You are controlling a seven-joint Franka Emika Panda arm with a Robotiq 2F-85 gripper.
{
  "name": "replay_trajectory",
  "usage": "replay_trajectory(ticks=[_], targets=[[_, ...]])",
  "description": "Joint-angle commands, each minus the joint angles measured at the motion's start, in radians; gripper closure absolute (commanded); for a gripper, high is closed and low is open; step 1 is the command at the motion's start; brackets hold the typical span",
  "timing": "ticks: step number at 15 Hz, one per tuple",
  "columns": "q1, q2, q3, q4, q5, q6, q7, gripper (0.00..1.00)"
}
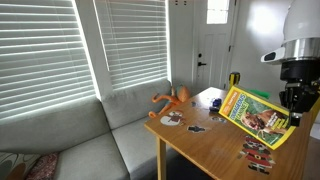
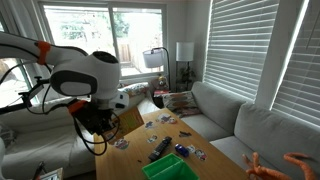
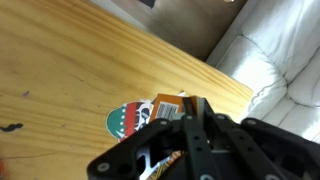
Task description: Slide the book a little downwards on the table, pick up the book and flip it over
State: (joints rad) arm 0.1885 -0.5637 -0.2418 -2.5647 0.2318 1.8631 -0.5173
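My gripper lowers the book [image 1: 257,115], still tilted on edge, toward the wooden table next, then releases the book there.
The book [image 1: 257,115], with its yellow-green border and colourful cover, is held tilted on edge above the wooden table [image 1: 210,150]. My gripper [image 1: 292,103] is shut on its right edge. In the wrist view the fingers [image 3: 195,108] are clamped on the book [image 3: 166,106], whose orange corner with a barcode shows. In an exterior view the arm and gripper [image 2: 99,125] hang over the table's far end [image 2: 135,120]; the book is mostly hidden there.
Small picture cards [image 1: 255,152] lie scattered on the table. A round red-and-green card [image 3: 124,120] lies under the gripper. A green basket [image 2: 168,168] and a black remote [image 2: 160,148] sit at the near end. An orange toy [image 1: 172,98] is by the grey sofa [image 1: 90,140].
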Motion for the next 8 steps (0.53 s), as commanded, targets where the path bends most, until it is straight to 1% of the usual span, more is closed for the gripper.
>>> replay_trajectory(ticks=[1, 7, 8], targets=[[-0.048, 0.040, -0.010, 0.019, 0.054, -0.094, -0.038, 0.98], [-0.117, 0.096, 0.010, 0.039, 0.011, -0.173, -0.011, 0.98], [-0.127, 0.105, 0.014, 0.043, -0.001, -0.187, -0.008, 0.96]])
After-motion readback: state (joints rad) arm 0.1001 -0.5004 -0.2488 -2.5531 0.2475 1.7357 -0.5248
